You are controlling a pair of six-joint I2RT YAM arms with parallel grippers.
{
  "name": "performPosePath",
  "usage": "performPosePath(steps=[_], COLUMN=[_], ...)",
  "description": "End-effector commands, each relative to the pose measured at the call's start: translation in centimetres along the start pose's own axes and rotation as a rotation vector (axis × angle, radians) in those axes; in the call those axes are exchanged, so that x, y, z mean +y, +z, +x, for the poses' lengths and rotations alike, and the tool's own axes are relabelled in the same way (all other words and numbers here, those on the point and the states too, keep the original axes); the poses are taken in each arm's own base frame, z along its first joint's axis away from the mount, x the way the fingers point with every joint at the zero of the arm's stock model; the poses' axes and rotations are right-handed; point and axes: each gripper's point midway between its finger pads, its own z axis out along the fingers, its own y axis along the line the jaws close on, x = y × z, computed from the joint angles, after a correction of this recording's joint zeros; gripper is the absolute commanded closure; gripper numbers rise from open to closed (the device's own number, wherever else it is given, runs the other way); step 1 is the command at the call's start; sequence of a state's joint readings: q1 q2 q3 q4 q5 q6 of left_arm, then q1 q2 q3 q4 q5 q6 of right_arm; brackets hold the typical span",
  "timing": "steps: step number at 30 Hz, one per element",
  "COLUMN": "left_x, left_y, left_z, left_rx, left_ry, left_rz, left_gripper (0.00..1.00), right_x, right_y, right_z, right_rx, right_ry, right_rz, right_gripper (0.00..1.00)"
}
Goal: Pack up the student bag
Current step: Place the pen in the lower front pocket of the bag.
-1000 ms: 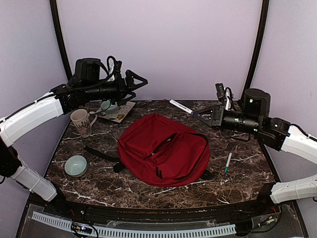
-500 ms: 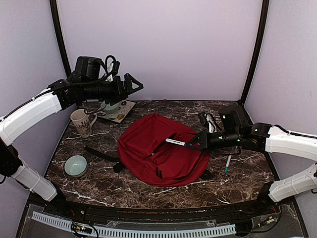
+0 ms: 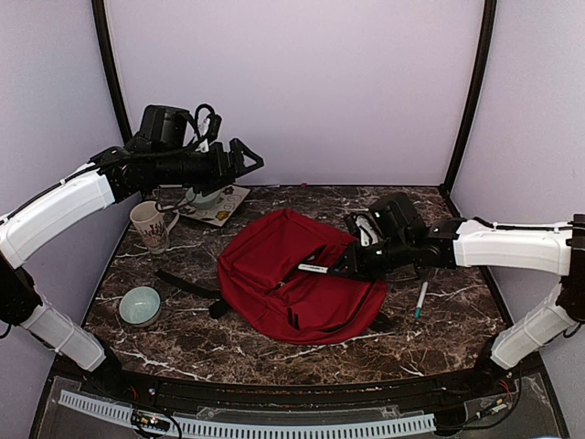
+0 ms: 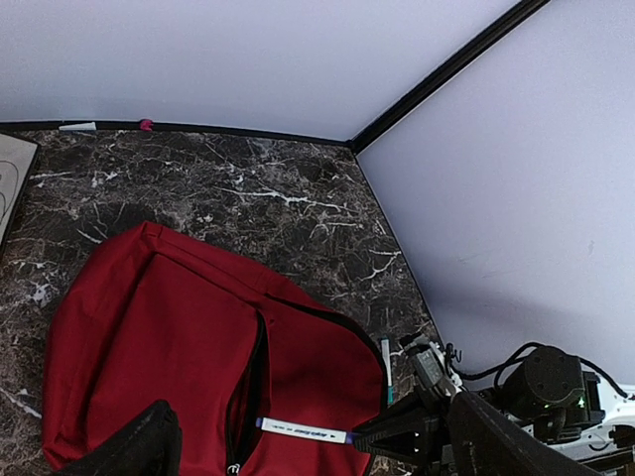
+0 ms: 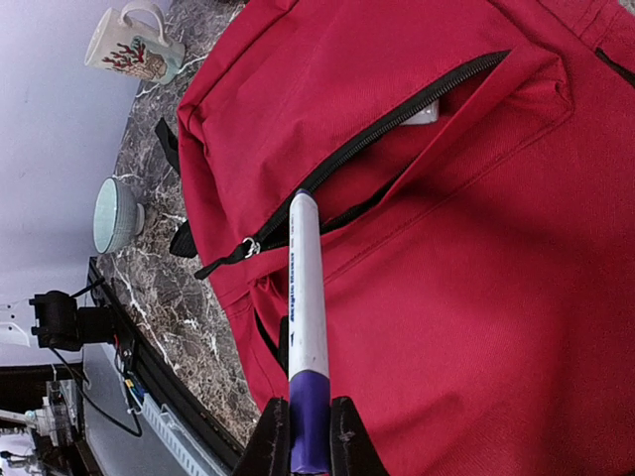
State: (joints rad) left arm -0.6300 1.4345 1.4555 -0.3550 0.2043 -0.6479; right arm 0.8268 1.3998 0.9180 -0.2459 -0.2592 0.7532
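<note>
The bag's zipper slit (image 3: pixel 292 273) (image 5: pixel 375 171) gapes below my right gripper, to its left in the top view. My right gripper lowers that way into the slit next and releases the marker.
The student bag (image 3: pixel 302 279), red with black zippers, lies flat in the middle of the table and shows in the left wrist view (image 4: pixel 149 327) too. Its long zipper (image 5: pixel 397 119) gapes, and something white is inside. My right gripper (image 3: pixel 343 269) hovers low over the bag's right half, shut on the purple end of a white marker (image 5: pixel 305 297). The marker's (image 3: pixel 313 269) tip points left at the zipper slit. My left gripper (image 3: pixel 249 155) hangs high over the back left of the table, open and with nothing between its fingers (image 4: pixel 139 446).
A patterned mug (image 3: pixel 149 225) and a pale green bowl (image 3: pixel 140 305) stand left of the bag. A pad with another pale green bowl (image 3: pixel 203 195) lies at the back left. A teal-tipped pen (image 3: pixel 420 300) rests on the marble right of the bag.
My right arm has swung down and left from the back right, carrying the marker over the bag to the zipper. The left arm has shifted only slightly.
</note>
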Motion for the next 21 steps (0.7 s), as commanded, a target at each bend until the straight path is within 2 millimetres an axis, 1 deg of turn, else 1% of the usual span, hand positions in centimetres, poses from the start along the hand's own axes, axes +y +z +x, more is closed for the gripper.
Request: performPosePath(steps=[1, 7, 12, 14, 16, 21], left_x=[0.7, 0.7, 0.9, 0.8, 0.8, 0.6], left_y=[-0.8, -0.9, -0.8, -0.7, -0.6, -0.5], left_z=[0.1, 0.0, 0.1, 0.0, 0.0, 0.0], left_rx=[-0.002, -0.003, 0.0, 0.001, 0.003, 0.009], left_ry=[0.013, 0.018, 0.025, 0.024, 0.026, 0.031], left_rz=[-0.027, -0.035, -0.041, -0.039, -0.036, -0.034], left_gripper=[0.04, 0.04, 0.04, 0.04, 0.04, 0.04], right_x=[0.2, -1.5, -2.1, -2.0, -2.4, -3.1], right_y=[0.6, 2.0, 3.1, 3.4, 4.1, 4.8], right_z=[-2.0, -1.9, -1.7, -2.0, -1.9, -2.1], right_rx=[-0.039, 0.005, 0.038, 0.044, 0.065, 0.078], right_ry=[-0.048, -0.047, -0.061, -0.074, -0.086, -0.103], right_rz=[0.057, 0.097, 0.089, 0.083, 0.086, 0.058], right_gripper=[1.0, 1.0, 1.0, 1.0, 1.0, 1.0])
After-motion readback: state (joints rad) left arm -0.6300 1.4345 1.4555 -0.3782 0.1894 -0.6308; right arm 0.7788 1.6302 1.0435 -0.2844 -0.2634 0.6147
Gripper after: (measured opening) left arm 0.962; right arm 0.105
